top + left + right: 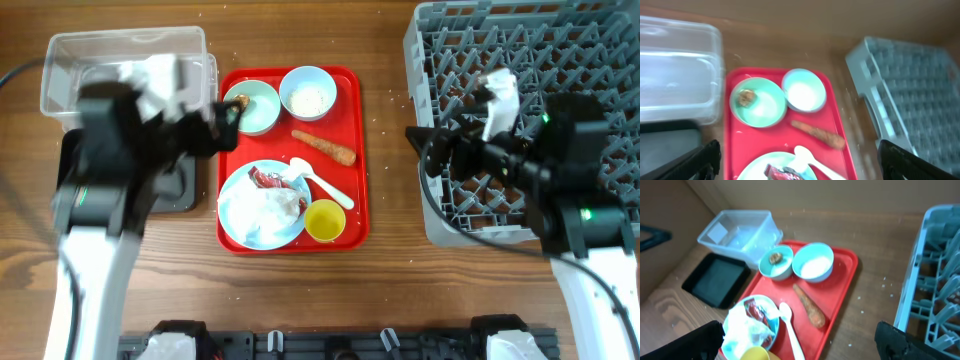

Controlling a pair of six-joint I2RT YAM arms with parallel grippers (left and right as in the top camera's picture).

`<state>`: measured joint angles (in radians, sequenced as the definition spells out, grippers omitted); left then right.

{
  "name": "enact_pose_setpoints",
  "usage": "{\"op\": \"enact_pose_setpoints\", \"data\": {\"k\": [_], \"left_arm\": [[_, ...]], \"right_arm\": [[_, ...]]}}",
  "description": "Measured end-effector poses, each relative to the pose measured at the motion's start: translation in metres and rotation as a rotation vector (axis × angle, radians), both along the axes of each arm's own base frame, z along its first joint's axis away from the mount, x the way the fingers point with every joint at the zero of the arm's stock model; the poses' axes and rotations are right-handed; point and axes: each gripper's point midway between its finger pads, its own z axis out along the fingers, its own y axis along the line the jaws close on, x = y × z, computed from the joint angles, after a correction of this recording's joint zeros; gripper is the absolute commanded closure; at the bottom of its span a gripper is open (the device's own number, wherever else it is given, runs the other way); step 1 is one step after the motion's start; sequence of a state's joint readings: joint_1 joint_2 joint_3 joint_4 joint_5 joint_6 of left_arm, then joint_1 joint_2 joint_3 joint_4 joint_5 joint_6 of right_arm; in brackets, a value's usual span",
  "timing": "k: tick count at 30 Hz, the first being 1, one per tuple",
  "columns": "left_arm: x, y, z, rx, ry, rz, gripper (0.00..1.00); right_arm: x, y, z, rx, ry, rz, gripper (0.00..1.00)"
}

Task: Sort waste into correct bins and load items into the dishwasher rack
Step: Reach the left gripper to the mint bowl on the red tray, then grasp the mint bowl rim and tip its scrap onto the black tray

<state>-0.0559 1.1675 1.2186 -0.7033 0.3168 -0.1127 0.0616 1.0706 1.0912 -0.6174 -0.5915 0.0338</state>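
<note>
The brown lump sits on the opposite side. So my left gripper will next go down toward the right in the overhead view, to the mint-green bowl's rim by the carrot [781,115].
On the red tray, the pale-blue plate [236,218] holds the crumpled tissue [268,208] and the red wrapper [266,179]. The white spoon [322,184] leans on the plate's rim, beside the yellow cup [325,221]. The mint-green bowl [262,112] holds the brown lump [240,101]. The light-blue bowl [308,92] holds rice. The carrot [325,147] lies between that bowl and the spoon. My left gripper [228,118] is open and empty at the tray's left edge, over the plate in the left wrist view [800,167]. My right gripper [425,150] is open and empty between tray and rack [520,60].
The clear tub [120,50] stands at the back left. The black tray [188,190] lies in front of it, mostly under my left arm. The red tray [358,150] sits mid-table. Rice grains are scattered on the wood around it.
</note>
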Motion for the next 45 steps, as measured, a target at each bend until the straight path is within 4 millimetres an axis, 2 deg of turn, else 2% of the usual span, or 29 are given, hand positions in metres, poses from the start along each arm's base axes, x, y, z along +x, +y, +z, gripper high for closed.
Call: {"op": "enact_pose_setpoints", "data": {"k": [4, 6, 7, 9, 11, 14, 16, 19, 23, 24, 27, 30, 34, 38, 40, 41, 45], "left_arm": [[0.031, -0.048, -0.049, 0.106, 0.144, -0.155, 0.0], [0.043, -0.07, -0.084, 0.149, 0.201, -0.214, 0.0], [0.046, -0.076, -0.097, 0.16, 0.224, -0.226, 0.0], [0.053, -0.085, -0.136, 0.191, 0.302, -0.251, 0.0], [0.063, -0.088, -0.162, 0.204, 0.332, -0.257, 0.0], [0.075, -0.089, -0.215, 0.231, 0.401, -0.268, 0.0], [0.074, -0.088, -0.229, 0.246, 0.428, -0.272, 0.0], [0.078, -0.085, -0.229, 0.282, 0.399, -0.288, 0.0], [0.084, -0.07, -0.231, 0.375, 0.383, -0.256, 0.0], [0.085, -0.068, -0.231, 0.389, 0.38, -0.249, 0.04], [0.088, -0.063, -0.231, 0.41, 0.371, -0.236, 0.26], [0.09, -0.061, -0.231, 0.427, 0.363, -0.237, 0.38], [0.09, -0.059, -0.236, 0.443, 0.367, -0.239, 0.47], [0.088, -0.055, -0.255, 0.464, 0.41, -0.242, 0.76], [0.088, -0.055, -0.256, 0.466, 0.413, -0.241, 0.86], [0.089, -0.055, -0.256, 0.467, 0.409, -0.242, 0.95], [0.092, -0.056, -0.254, 0.47, 0.395, -0.244, 0.96]], "right_arm": [[0.011, 0.001, -0.027, -0.022, 0.08, 0.018, 0.0], [0.012, 0.001, -0.041, -0.029, 0.137, 0.022, 0.0], [0.012, 0.001, -0.047, -0.03, 0.159, 0.023, 0.0], [0.014, 0.001, -0.062, -0.033, 0.222, 0.022, 0.0], [0.016, 0.002, -0.072, -0.035, 0.254, 0.023, 0.0], [0.018, 0.002, -0.079, -0.036, 0.279, 0.023, 0.0], [0.018, 0.002, -0.08, -0.037, 0.28, 0.023, 0.0], [0.018, 0.002, -0.08, -0.036, 0.28, 0.022, 0.02], [0.018, 0.002, -0.08, -0.036, 0.281, 0.022, 0.05], [0.018, 0.002, -0.08, -0.036, 0.281, 0.022, 0.05], [0.018, 0.002, -0.08, -0.036, 0.28, 0.022, 0.07], [0.018, 0.002, -0.08, -0.034, 0.283, 0.02, 0.09], [0.018, 0.002, -0.08, -0.025, 0.292, 0.011, 0.1], [0.018, 0.002, -0.08, -0.023, 0.294, 0.009, 0.1], [0.018, 0.002, -0.08, -0.023, 0.294, 0.009, 0.11], [0.018, 0.002, -0.08, -0.023, 0.294, 0.009, 0.11], [0.018, 0.002, -0.08, -0.023, 0.294, 0.009, 0.11]]}}
